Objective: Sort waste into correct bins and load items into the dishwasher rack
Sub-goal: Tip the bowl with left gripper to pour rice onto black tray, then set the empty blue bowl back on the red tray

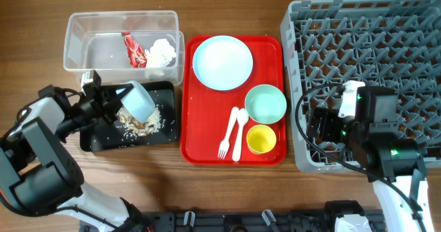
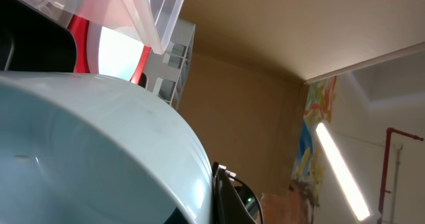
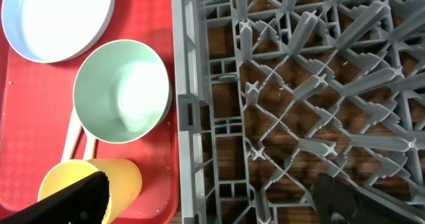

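Note:
Bare red tray lies beside the fork, right of my left gripper in the overhead view, so next that gripper needs to cross, level, lower and release the bowl.
My left gripper (image 1: pixel 114 101) is shut on a pale-blue bowl (image 1: pixel 141 101), tipped over the shallow black tray (image 1: pixel 169 132); white-and-brown food scraps (image 1: pixel 141 122) lie in the tray. The bowl (image 2: pixel 86 151) fills the lower left of the left wrist view. The clear tub (image 1: pixel 83 46) holds a red wrapper (image 1: pixel 134 49) and a crumpled tissue (image 1: pixel 163 51). On the red tray sit the plate (image 1: pixel 222 62), teal bowl (image 1: pixel 265 103), yellow cup (image 1: pixel 261 139), fork (image 1: pixel 228 132) and spoon (image 1: pixel 240 130). My right gripper (image 3: pixel 212 197) is open, empty, over the left edge of the grey rack (image 1: pixel 406 46).
The red serving tray (image 1: pixel 200 142) lies between the black tray and the rack. In the right wrist view the teal bowl (image 3: pixel 119 91), yellow cup (image 3: pixel 99 181) and plate (image 3: pixel 56 18) lie left of the rack wall (image 3: pixel 182 117). Bare wood table runs along the front.

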Controlling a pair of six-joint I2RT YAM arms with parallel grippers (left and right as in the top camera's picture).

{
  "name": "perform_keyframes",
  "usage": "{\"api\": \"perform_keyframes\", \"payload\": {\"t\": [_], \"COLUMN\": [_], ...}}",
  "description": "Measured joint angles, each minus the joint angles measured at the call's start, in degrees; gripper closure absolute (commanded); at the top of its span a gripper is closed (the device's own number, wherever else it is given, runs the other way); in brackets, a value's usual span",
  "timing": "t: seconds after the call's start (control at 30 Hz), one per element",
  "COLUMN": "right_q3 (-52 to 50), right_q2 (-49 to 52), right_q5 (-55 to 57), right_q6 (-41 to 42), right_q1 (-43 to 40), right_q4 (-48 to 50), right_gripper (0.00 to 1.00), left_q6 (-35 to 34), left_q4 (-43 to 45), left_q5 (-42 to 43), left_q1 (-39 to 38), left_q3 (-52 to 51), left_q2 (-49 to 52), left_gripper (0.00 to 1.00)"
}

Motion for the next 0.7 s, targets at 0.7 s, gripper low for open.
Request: {"api": "perform_keyframes", "payload": {"t": [0.7], "right_q3": [0.0], "right_q2": [0.0], "right_q5": [0.0], "right_q6": [0.0], "right_q1": [0.0], "right_q4": [0.0], "right_gripper": [0.00], "left_q6": [-11.0], "left_q4": [13.7], "left_q5": [-64.5], "left_q1": [-57.6], "left_q3": [6.1], "left_q2": [-12.2], "left_gripper": [0.96]}}
